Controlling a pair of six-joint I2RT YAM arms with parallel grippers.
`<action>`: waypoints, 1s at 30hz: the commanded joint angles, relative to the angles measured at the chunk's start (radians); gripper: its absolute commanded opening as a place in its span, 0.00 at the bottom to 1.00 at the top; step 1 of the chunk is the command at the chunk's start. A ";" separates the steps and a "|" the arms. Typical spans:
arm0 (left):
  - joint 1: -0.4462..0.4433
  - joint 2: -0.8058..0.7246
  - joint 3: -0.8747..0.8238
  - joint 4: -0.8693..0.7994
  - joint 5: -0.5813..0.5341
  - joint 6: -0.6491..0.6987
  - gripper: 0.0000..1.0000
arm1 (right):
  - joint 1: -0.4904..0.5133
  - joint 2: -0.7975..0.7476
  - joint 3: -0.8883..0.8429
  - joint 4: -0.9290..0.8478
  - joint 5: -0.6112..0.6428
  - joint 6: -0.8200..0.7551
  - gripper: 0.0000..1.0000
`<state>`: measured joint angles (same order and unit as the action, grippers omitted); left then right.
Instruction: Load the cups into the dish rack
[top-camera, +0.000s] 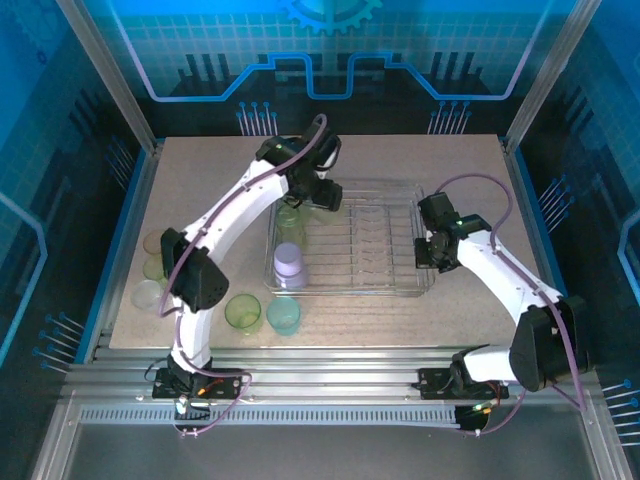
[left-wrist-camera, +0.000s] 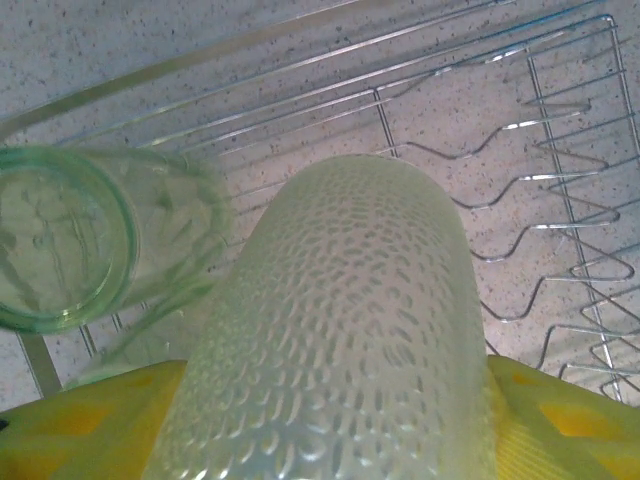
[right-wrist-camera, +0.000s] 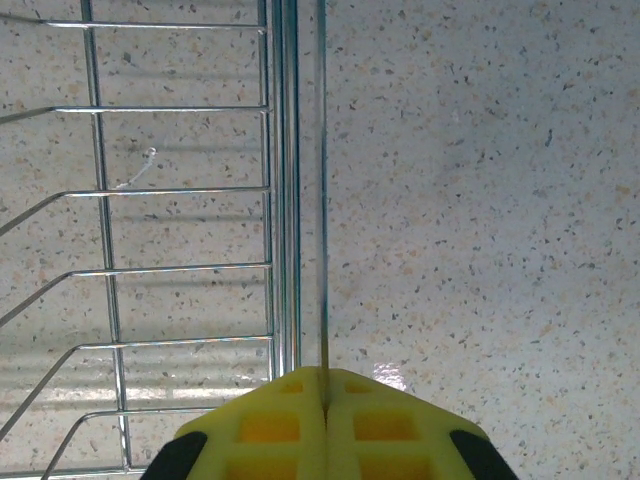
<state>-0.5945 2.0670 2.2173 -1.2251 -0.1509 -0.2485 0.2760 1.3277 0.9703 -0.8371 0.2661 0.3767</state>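
The dimpled cup should go in the free spot on the bare rack wires below, beside the yellow-green cup, so next I need to turn my left gripper, lower it there and release the cup.
The silver wire dish rack (top-camera: 380, 250) lies mid-table. A yellow-green cup (top-camera: 290, 219) and a lavender cup (top-camera: 289, 266) stand at its left end. My left gripper (top-camera: 325, 196) hovers over the rack's far-left corner, shut on a pale, dimpled translucent cup (left-wrist-camera: 345, 330) between its yellow fingers (left-wrist-camera: 80, 425). The yellow-green cup (left-wrist-camera: 65, 240) is just left of the held one. My right gripper (top-camera: 426, 255) is at the rack's right side, its jaws shut on the thin rim wire (right-wrist-camera: 323, 200). On the table are a yellow-green cup (top-camera: 243, 312) and a teal cup (top-camera: 283, 316).
Three pale cups (top-camera: 150, 270) cluster near the table's left edge. The rack's wavy rods (left-wrist-camera: 540, 200) stretch to the right of the held cup. Bare speckled tabletop (right-wrist-camera: 480, 200) lies right of the rack's rim.
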 joint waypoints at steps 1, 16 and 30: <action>-0.019 0.083 0.137 -0.135 -0.047 0.046 0.40 | 0.008 -0.019 -0.019 -0.040 0.051 0.013 0.00; -0.032 0.234 0.257 -0.178 -0.100 0.114 0.43 | 0.012 -0.040 -0.028 -0.030 0.001 -0.004 0.16; -0.032 0.309 0.303 -0.136 -0.109 0.190 0.47 | 0.014 -0.271 -0.052 -0.024 0.103 -0.006 0.28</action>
<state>-0.6239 2.3600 2.4844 -1.3685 -0.2470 -0.0929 0.2813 1.1213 0.9409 -0.8585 0.3149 0.3653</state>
